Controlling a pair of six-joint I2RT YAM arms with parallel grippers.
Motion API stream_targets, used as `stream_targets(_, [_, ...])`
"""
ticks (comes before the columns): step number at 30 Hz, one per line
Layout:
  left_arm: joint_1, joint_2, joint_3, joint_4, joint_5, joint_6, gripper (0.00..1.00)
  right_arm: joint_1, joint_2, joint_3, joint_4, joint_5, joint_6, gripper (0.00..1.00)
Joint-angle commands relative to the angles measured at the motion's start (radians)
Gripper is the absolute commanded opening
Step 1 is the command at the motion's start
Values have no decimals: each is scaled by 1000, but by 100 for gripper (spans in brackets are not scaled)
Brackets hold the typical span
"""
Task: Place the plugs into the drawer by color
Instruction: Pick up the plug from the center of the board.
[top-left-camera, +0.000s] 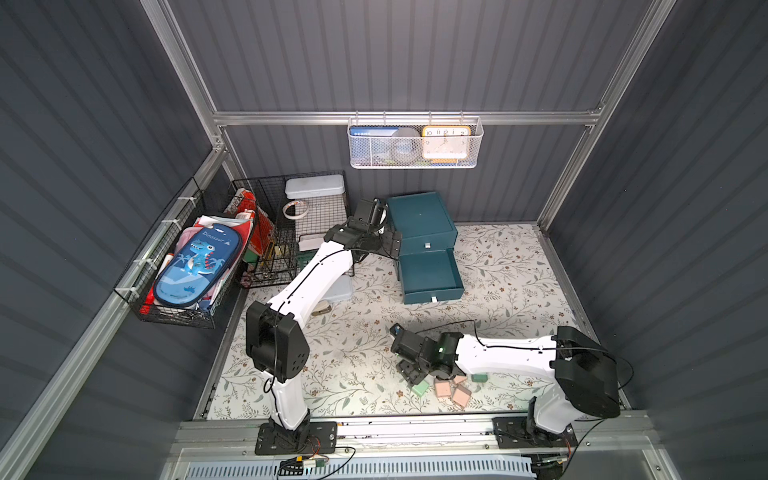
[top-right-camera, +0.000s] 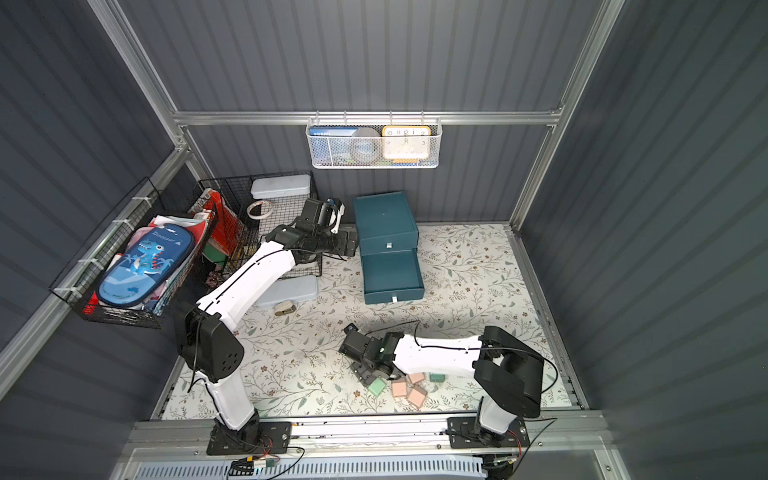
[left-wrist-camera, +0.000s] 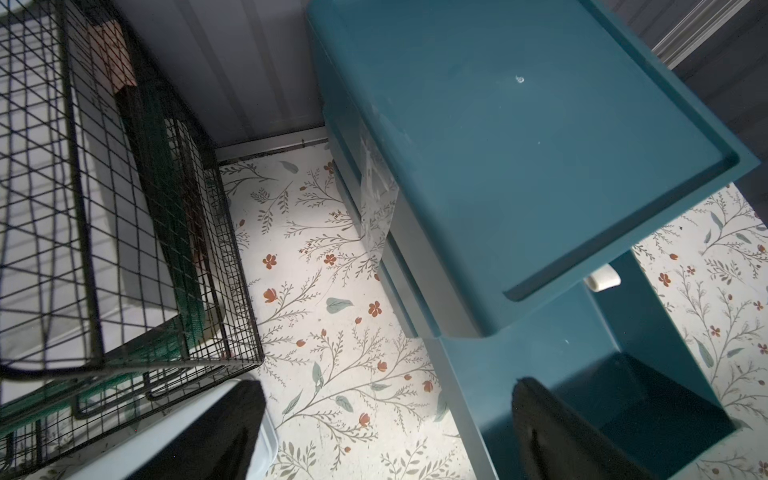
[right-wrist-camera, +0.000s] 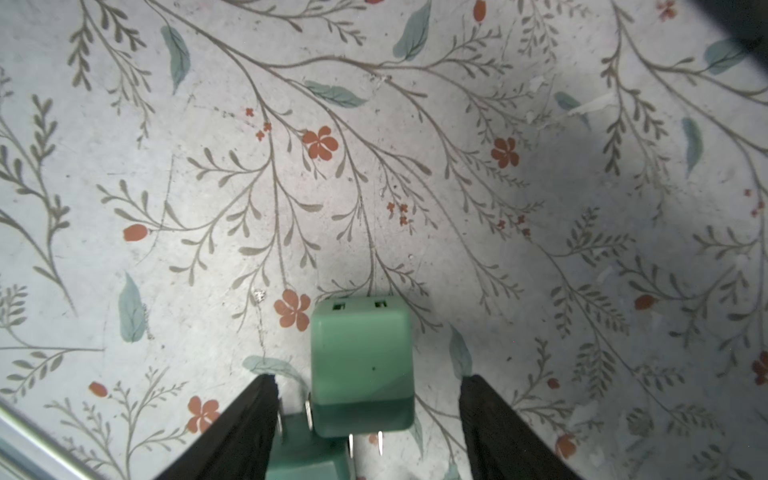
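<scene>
The mint green plug (right-wrist-camera: 361, 365) is already between the open fingers and has space on either side, so my right gripper will next move down around the plug's body and close.
A mint green plug (right-wrist-camera: 361, 365) lies on the floral mat between the fingers of my right gripper (right-wrist-camera: 370, 382), which is open and touches neither side of it. A second green plug (right-wrist-camera: 307, 457) lies against it by one finger. In both top views, pink plugs (top-left-camera: 441, 388) (top-right-camera: 399, 388) and another green plug (top-left-camera: 478, 378) lie just to the right and front of the right gripper (top-left-camera: 409, 374). The teal drawer cabinet (top-left-camera: 419, 216) stands at the back with its lowest drawer (top-left-camera: 430, 274) pulled out. My left gripper (top-left-camera: 388, 243) (left-wrist-camera: 390, 432) hangs open at the cabinet's left side, holding nothing.
A black wire rack (top-left-camera: 291, 224) stands left of the cabinet, close to my left arm. A wire basket with a dinosaur pencil case (top-left-camera: 195, 262) hangs on the left wall. A pale blue case (top-left-camera: 340, 289) lies under the left arm. A white mesh basket (top-left-camera: 415, 143) hangs on the back wall.
</scene>
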Motion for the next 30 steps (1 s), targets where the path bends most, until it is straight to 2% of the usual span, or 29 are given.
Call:
stream_targets(1, [-2, -20, -19, -6, -3, -1, 99, -11, 33, 15, 24, 0, -6, 72])
stream_targets(5, [-2, -17, -24, -5, 2, -1, 98, -28, 72, 1, 55, -26, -4, 66])
stream_targets(10, [-2, -2, -18, -5, 11, 5, 99, -41, 66, -4, 80, -45, -2, 45])
stream_targets(14, [-2, 30, 13, -3, 10, 11, 98, -78, 18, -10, 79, -79, -8, 34])
stream_targets(20, [-2, 71, 72, -6, 3, 13, 99, -155, -102, 131, -62, -48, -63, 31])
stream_targets(25, [-2, 109, 116, 1, 5, 7, 98, -342, -148, 211, -4, -40, -137, 29])
stream_targets(30, [-2, 155, 159, -14, -3, 22, 98, -522, -87, 258, 67, -57, -166, 30])
